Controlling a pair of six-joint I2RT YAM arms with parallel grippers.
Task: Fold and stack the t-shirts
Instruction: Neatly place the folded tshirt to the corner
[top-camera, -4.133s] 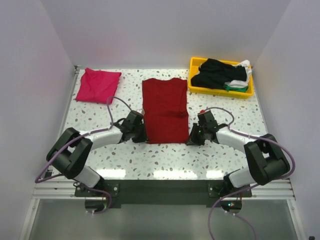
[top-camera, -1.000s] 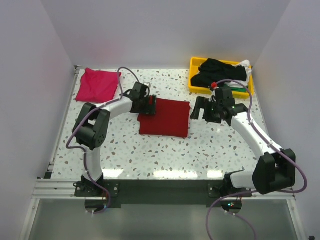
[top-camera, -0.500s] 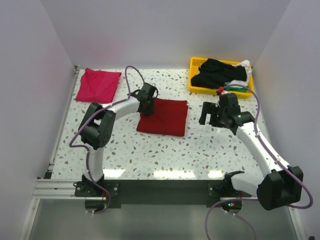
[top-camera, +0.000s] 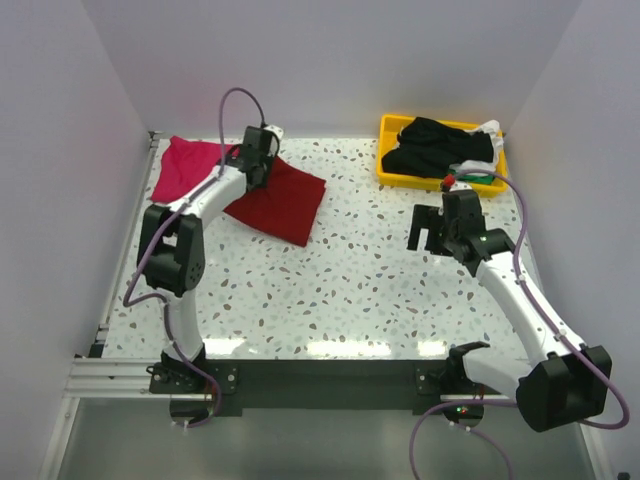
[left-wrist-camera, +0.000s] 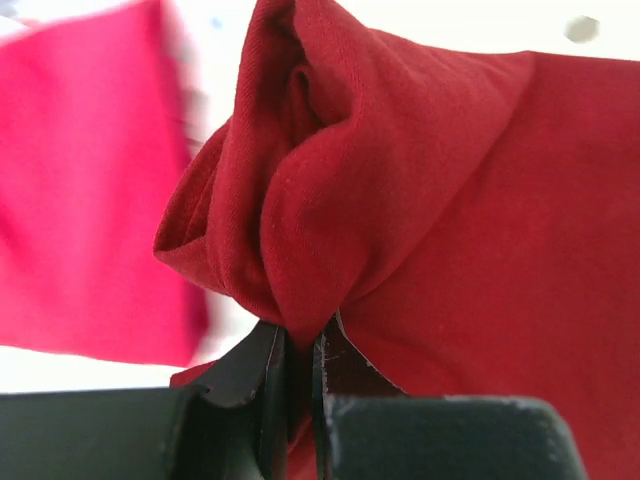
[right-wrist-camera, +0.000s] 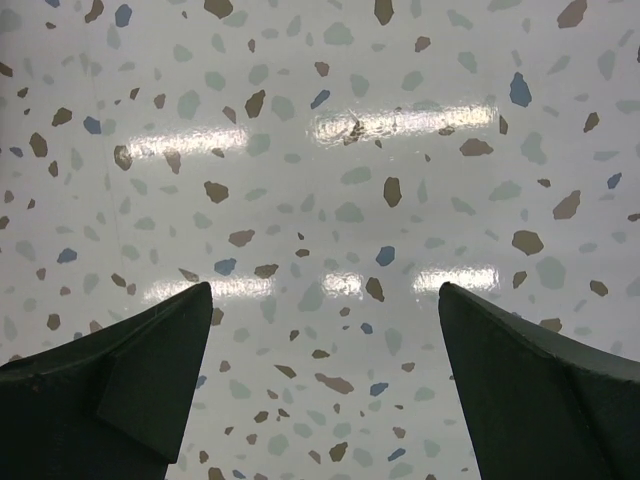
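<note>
The pink shirt (left-wrist-camera: 90, 190) lies folded left of my left gripper in the top view, so next I need to raise my left gripper over it, then lower and release the dark red shirt's bunched edge.
The folded dark red t-shirt (top-camera: 280, 200) lies at the back left of the table, its far-left corner lifted over the edge of the folded magenta-pink t-shirt (top-camera: 185, 168). My left gripper (top-camera: 258, 165) is shut on that bunched corner; in the left wrist view the dark red cloth (left-wrist-camera: 400, 200) is pinched between the jaws of the left gripper (left-wrist-camera: 298, 350), with the pink shirt (left-wrist-camera: 90, 190) behind. My right gripper (top-camera: 425, 228) hangs open over bare table at the right, and the right wrist view shows nothing between the fingers of that gripper (right-wrist-camera: 325, 340). Black, white and green shirts (top-camera: 440, 148) sit piled in the tray.
A yellow plastic tray (top-camera: 395, 179) stands at the back right corner. White walls close in the table on three sides. The speckled tabletop (top-camera: 350, 280) stretches across the middle and front.
My left gripper closed on the dark red shirt and dragged it back and left to the pink shirt. The right arm drew slightly back toward the right, its gripper now open.
</note>
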